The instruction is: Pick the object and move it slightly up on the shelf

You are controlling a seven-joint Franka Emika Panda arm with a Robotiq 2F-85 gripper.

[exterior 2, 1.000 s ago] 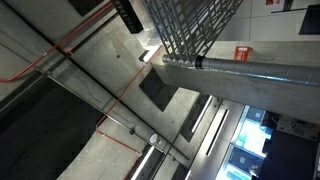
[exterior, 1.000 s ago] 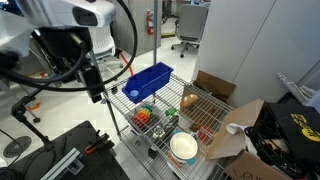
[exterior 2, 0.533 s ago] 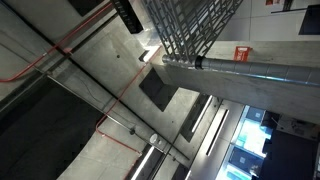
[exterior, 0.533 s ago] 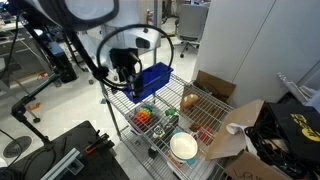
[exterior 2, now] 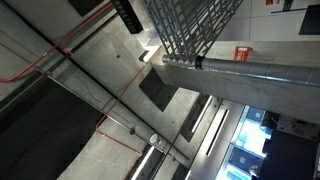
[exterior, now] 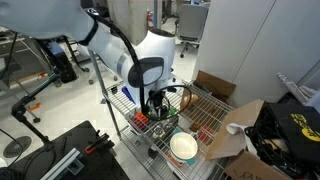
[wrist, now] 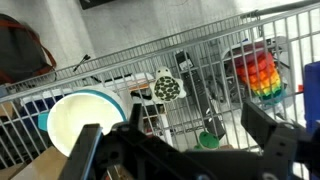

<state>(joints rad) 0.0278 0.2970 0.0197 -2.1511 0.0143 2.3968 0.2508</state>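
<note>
The round camouflage-patterned piece (wrist: 168,88) beside the bowl fits between my open fingers, so my gripper should go down around it next.
The silver wire-grid shelf (exterior: 116,100) holds several items. My gripper (exterior: 157,106) hangs just above its middle. In the wrist view the shelf (wrist: 120,62) fills the lower part of the frame, with floor above it, and my gripper (wrist: 180,150) is open and empty, its two dark fingers wide apart. A small green object (wrist: 208,140) lies on the grid between the fingers. A rainbow-coloured toy (wrist: 262,72) lies at the right, also seen in an exterior view (exterior: 143,118). A white bowl with a teal rim (wrist: 85,120) sits at the left and also shows in an exterior view (exterior: 183,149).
A round camouflage-patterned piece (wrist: 167,88) lies beside the bowl. An open cardboard box (exterior: 236,128) stands right of the shelf, with a black bag (exterior: 285,125) beyond it. An exterior view shows only a wire grid (exterior 2: 195,25) and building structure.
The arm has swung from the left of the shelf to over its middle and come down. It now partly hides the blue bin that showed before.
</note>
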